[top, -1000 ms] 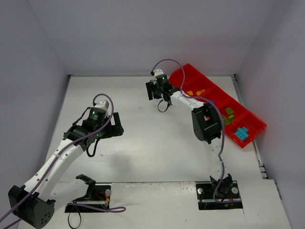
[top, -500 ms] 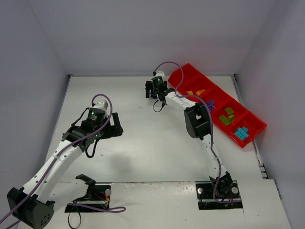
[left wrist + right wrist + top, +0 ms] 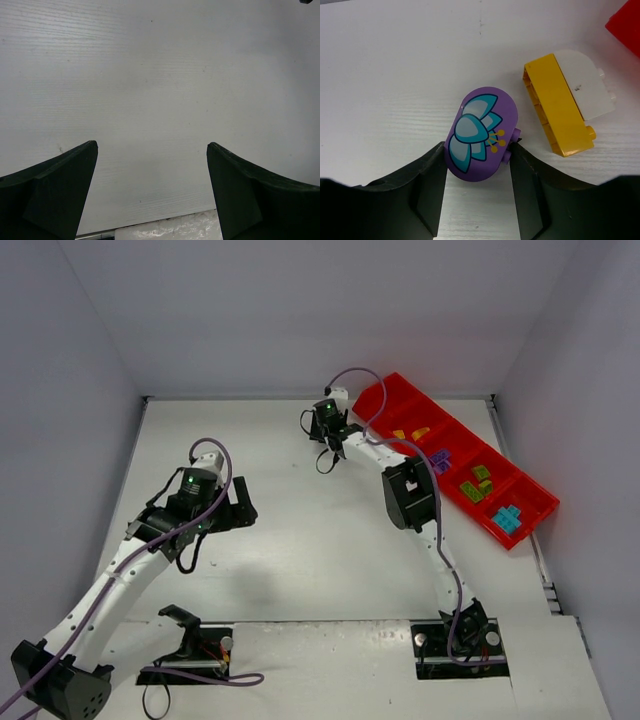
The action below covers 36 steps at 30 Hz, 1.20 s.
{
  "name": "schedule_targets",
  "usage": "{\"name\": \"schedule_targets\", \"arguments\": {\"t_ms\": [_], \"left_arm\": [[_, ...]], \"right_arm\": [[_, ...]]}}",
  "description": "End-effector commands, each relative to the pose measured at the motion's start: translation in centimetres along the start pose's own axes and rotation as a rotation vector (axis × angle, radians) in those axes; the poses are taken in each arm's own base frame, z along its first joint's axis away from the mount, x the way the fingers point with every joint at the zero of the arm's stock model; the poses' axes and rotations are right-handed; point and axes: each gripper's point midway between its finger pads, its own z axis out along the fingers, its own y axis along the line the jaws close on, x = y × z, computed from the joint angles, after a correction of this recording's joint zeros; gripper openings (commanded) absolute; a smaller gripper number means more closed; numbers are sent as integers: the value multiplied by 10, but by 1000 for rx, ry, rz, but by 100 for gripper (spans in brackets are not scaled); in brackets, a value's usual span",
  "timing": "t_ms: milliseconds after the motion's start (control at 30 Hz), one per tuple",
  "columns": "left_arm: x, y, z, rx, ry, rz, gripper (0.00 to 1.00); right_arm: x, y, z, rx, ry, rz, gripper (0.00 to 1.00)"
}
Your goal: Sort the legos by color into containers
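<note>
My right gripper needs to raise the purple lego over the red tray (image 3: 383, 403) next, then lower and release it there, since purple legos lie past the yellow legos.
A purple lego (image 3: 482, 132) with a printed blue flower lies on the white table, and the fingers of my right gripper (image 3: 477, 150) press on it from both sides. Beside it lies an orange-yellow lego (image 3: 559, 114) with a white piece attached. In the top view the right gripper (image 3: 325, 426) is low at the far middle, just left of the red tray (image 3: 383, 403). Its containers hold yellow legos (image 3: 410, 433), purple legos (image 3: 438, 460), green legos (image 3: 477, 485) and cyan legos (image 3: 507, 518). My left gripper (image 3: 240, 506) hangs open over bare table, with nothing between its fingers (image 3: 60, 180).
White walls close in the table on the left, back and right. A corner of the red tray (image 3: 626, 24) shows at the upper right of the right wrist view. The arm bases and their cables sit at the near edge.
The right gripper has shifted a little left and lower, and its jaws have closed in on the purple lego. The left arm has barely moved.
</note>
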Motion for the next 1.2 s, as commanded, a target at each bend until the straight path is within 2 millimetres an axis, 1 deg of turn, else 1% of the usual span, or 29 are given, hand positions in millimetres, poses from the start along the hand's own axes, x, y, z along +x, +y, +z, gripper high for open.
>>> {"name": "schedule_targets", "arguments": {"t_ms": [0, 33, 67, 100, 133, 200, 233, 267, 300, 333, 367, 400, 433, 467, 500, 533, 567, 600, 633, 667, 700, 733, 833, 867, 933, 967, 1100, 1133, 1167], "left_arm": [[-6, -3, -6, 14, -33, -18, 84], [-6, -3, -7, 16, -37, -22, 84], [-6, -3, -7, 18, -39, -23, 84], [-5, -2, -7, 19, -41, -25, 84], [-5, -2, -7, 19, -41, -25, 84], [-6, -3, -6, 24, -46, -27, 84], [-6, -4, -6, 26, -49, -29, 84], [-9, -6, -5, 33, -57, -29, 84], [-10, -7, -5, 36, -60, -30, 84], [-12, -8, -3, 40, -65, -29, 84], [-13, -9, -2, 44, -67, -27, 84], [-14, -9, -1, 44, -70, -28, 84], [-15, -11, 1, 52, -71, -26, 84], [-16, -12, 2, 54, -75, -26, 84], [-17, -13, 3, 57, -74, -21, 84], [-19, -14, 4, 63, -81, -18, 84], [-20, -14, 5, 63, -84, -15, 84], [-20, -15, 6, 62, -84, -8, 84], [-22, -15, 6, 61, -90, -4, 84], [-23, -15, 7, 60, -94, -2, 84], [-23, -15, 8, 58, -92, 3, 84], [-24, -15, 9, 58, -95, 4, 84], [-26, -20, 12, 74, -91, 8, 84], [-26, -21, 14, 77, -86, 9, 84], [-27, -23, 16, 83, -83, 12, 84], [-27, -24, 17, 88, -78, 14, 84], [-29, -26, 17, 92, -83, 22, 84], [-30, -25, 17, 91, -84, 22, 84], [-29, -26, 18, 91, -82, 26, 84]], "right_arm": [[1, 0, 2, 9, 7, -20, 14], [-5, 4, -2, -5, -1, -31, 9], [-4, 4, -5, -16, 3, -61, 0], [-7, 8, -13, -45, 0, -90, 0], [-11, 14, -13, -69, -14, -85, 0], [-20, 17, -33, -103, -32, -129, 0], [-45, 26, -53, -140, -80, -124, 0], [-41, 21, -59, -140, -71, -150, 0], [-48, 20, -68, -143, -81, -161, 0], [-73, 19, -88, -145, -129, -156, 0], [-70, 10, -95, -131, -118, -172, 0], [-74, 2, -101, -118, -124, -182, 0], [-98, -8, -120, -115, -163, -161, 0], [-103, -17, -127, -109, -168, -154, 0], [-108, -30, -143, -101, -173, -146, 0], [-109, -41, -150, -85, -172, -139, 0], [-117, -64, -155, -47, -181, -120, 0], [-114, -81, -168, -24, -168, -106, 0], [-114, -96, -172, -2, -163, -91, 0], [-118, -125, -174, 42, -159, -59, 0], [-115, -141, -184, 63, -155, -43, 0], [-118, -170, -185, 117, -155, -18, 0], [-112, -214, -193, 194, -137, 26, 0], [-115, -235, -195, 226, -139, 49, 0], [-111, -253, -194, 242, -126, 62, 0], [-109, -269, -192, 271, -117, 77, 0], [-100, -290, -184, 296, -89, 111, 0], [-100, -299, -183, 309, -87, 123, 0], [-93, -306, -176, 312, -66, 126, 0]]}}
